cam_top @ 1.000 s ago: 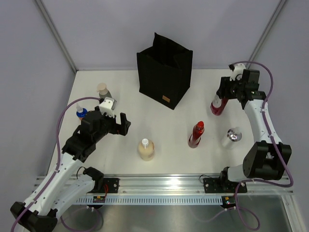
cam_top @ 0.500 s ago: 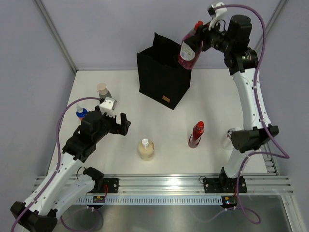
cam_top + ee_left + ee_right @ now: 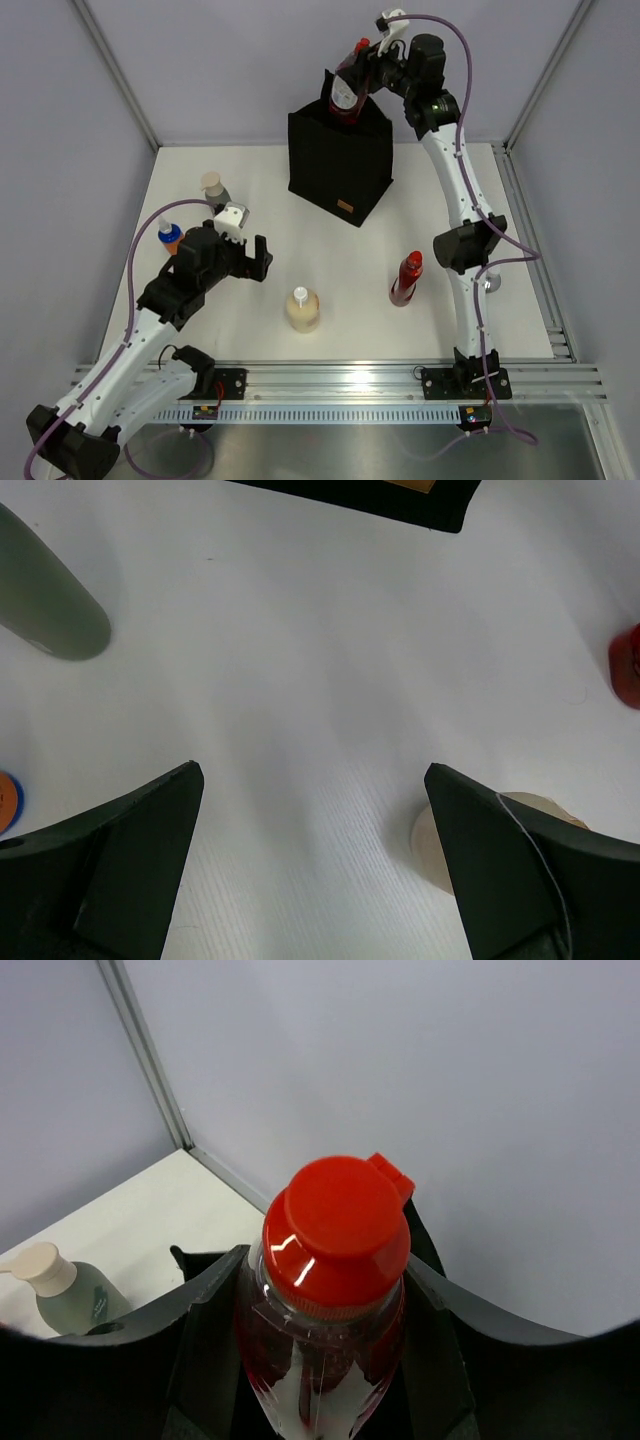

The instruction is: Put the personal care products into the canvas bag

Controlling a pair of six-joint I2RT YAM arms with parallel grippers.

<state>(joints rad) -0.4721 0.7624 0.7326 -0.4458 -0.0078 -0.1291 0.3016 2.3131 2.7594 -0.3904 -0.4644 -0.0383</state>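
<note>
My right gripper will tilt down, lower the maroon bottle into the bag's open top (image 3: 352, 117), then open.
The black canvas bag (image 3: 338, 165) stands upright at the back of the table. My right gripper (image 3: 368, 78) is shut on the maroon bottle (image 3: 347, 92) with a red cap and holds it above the bag's open top. In the right wrist view the bottle (image 3: 335, 1260) sits between both fingers (image 3: 212, 1305). My left gripper (image 3: 262, 260) is open and empty above the table (image 3: 312, 772). The beige bottle (image 3: 303, 310) stands just right of it (image 3: 430, 842). The red bottle (image 3: 406, 278), the grey bottle (image 3: 214, 188) and the orange bottle (image 3: 170, 236) stand on the table.
The silver-white bottle (image 3: 487, 284) is mostly hidden behind my right arm. The grey bottle (image 3: 50, 605) and the bag's base (image 3: 400, 495) show in the left wrist view. Grey walls close the back and sides.
My right arm lifted the maroon bottle from the table's right side and swung it left to above the bag. The left arm barely shifted.
</note>
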